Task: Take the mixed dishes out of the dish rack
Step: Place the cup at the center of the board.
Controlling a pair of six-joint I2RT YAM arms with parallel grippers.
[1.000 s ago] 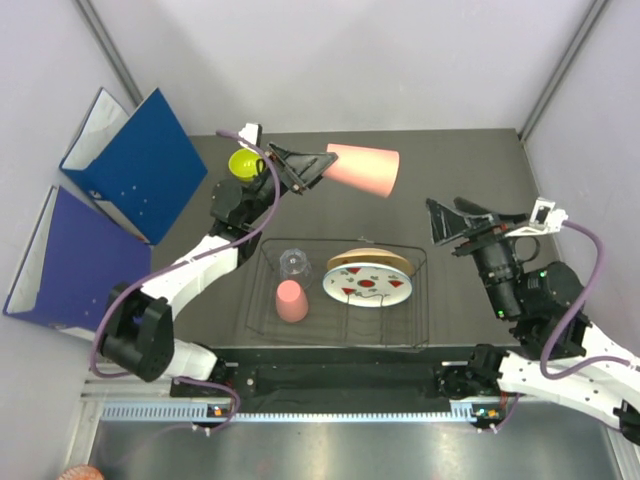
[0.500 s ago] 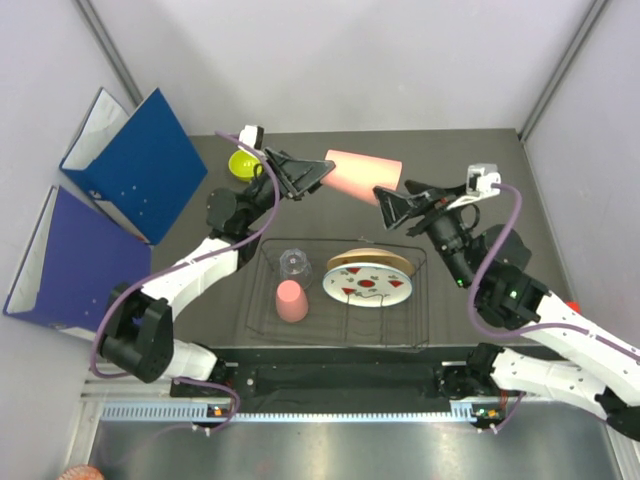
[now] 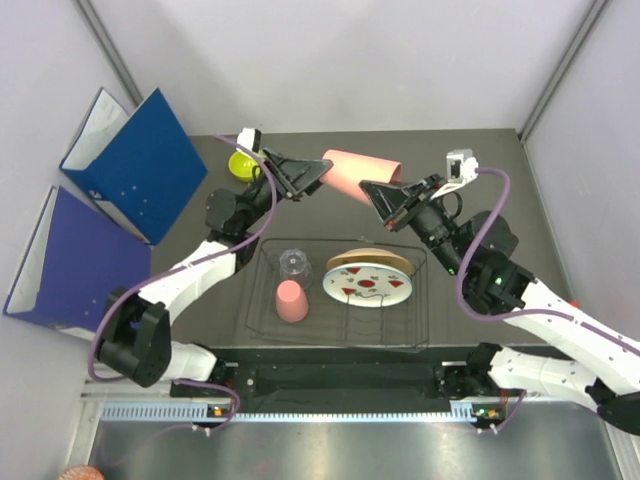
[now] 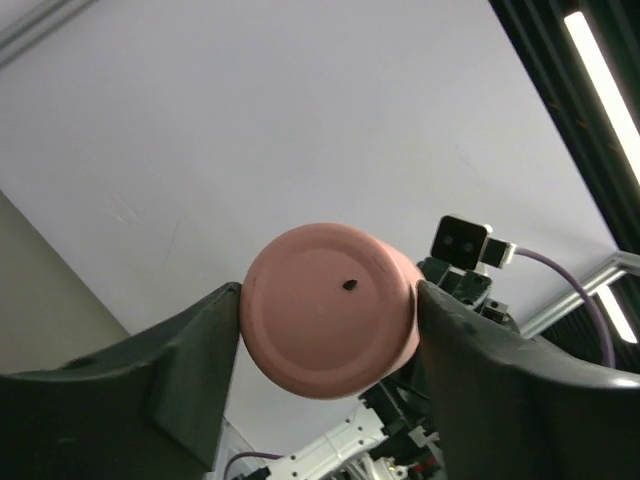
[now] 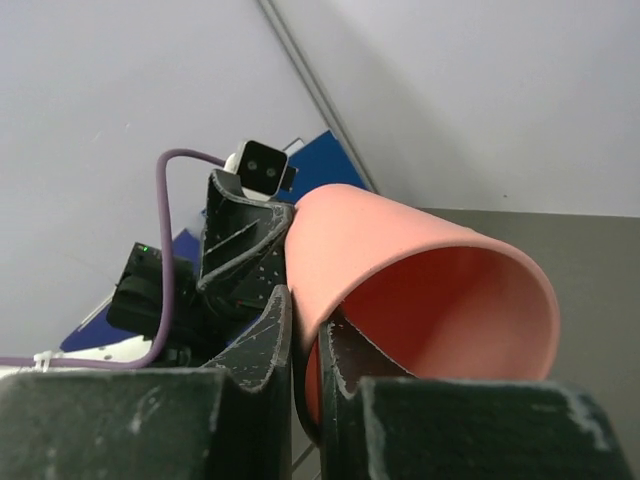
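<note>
Next, the right gripper goes down toward the right in the top view, tips the cup upright and releases it. The table's bare back corner lies below there.
A large salmon-pink cup (image 3: 362, 170) hangs on its side in the air behind the dish rack (image 3: 420, 300), between both arms. My left gripper (image 3: 322, 172) is shut on its base end (image 4: 330, 310), one finger against each side. My right gripper (image 5: 308, 312) is shut on the cup's rim wall (image 5: 400, 260), one finger inside and one outside. The black wire rack holds a small pink cup (image 3: 291, 300) upside down, a clear glass tumbler (image 3: 294, 262), a white plate with red marks (image 3: 368, 285) and an orange-tan plate (image 3: 368, 260). A lime-green bowl (image 3: 243, 164) sits on the table at the back left.
Two blue ring binders (image 3: 140, 160) (image 3: 70, 260) stand open at the left of the table. Grey walls close in the back and both sides. The left arm (image 3: 190, 270) reaches past the rack's left end.
My right arm swung in from the right to the cup's mouth and its jaws closed on the rim. The left arm kept the cup up, turning it slightly.
</note>
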